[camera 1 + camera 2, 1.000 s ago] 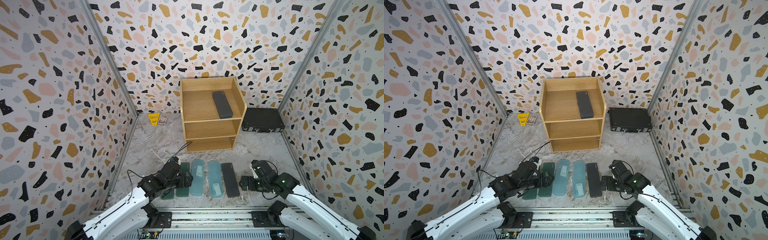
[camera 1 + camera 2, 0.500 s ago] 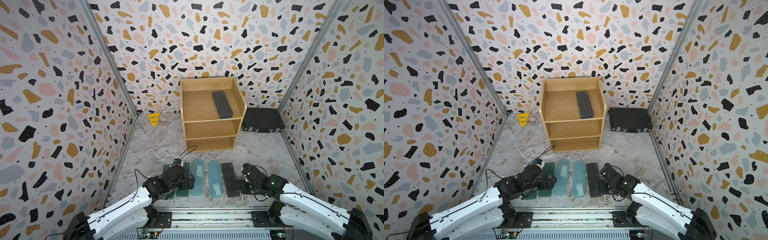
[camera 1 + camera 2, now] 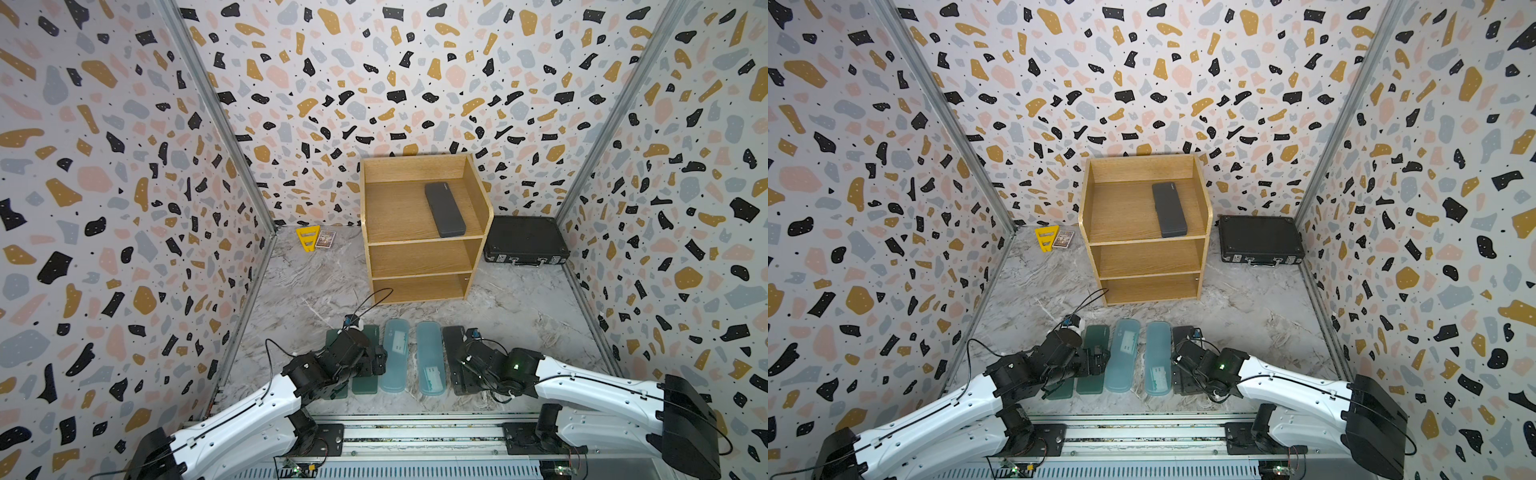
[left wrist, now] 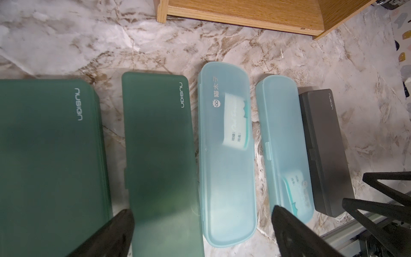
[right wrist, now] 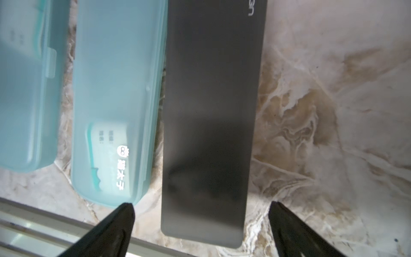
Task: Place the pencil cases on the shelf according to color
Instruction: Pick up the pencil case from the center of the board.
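Note:
My right gripper's open fingers are above the grey case on the floor. My right gripper will go down over the case's near end next and close on its long sides.
The wooden shelf (image 3: 419, 257) (image 3: 1142, 257) stands at the back, with one dark grey pencil case (image 3: 444, 210) (image 3: 1169, 210) on its top tier. On the floor lie two green cases (image 4: 49, 155) (image 4: 158, 155), two light blue cases (image 4: 224, 166) (image 4: 282, 144) and a dark grey case (image 4: 322, 144) (image 5: 211, 111) in a row. My left gripper (image 4: 202, 211) (image 3: 379, 362) hangs open above the second green case and the blue case beside it. My right gripper (image 5: 201, 206) (image 3: 460, 365) is open, a finger on each side of the floor grey case's near end.
A black briefcase (image 3: 525, 239) lies right of the shelf. A yellow triangle (image 3: 308, 237) and a small card box (image 3: 325, 239) sit at the back left. Patterned walls close in three sides, and a metal rail (image 3: 415, 434) runs along the front.
My right gripper has moved left from beside the floor grey case to over its near end. The left arm has shifted only slightly. No case has moved.

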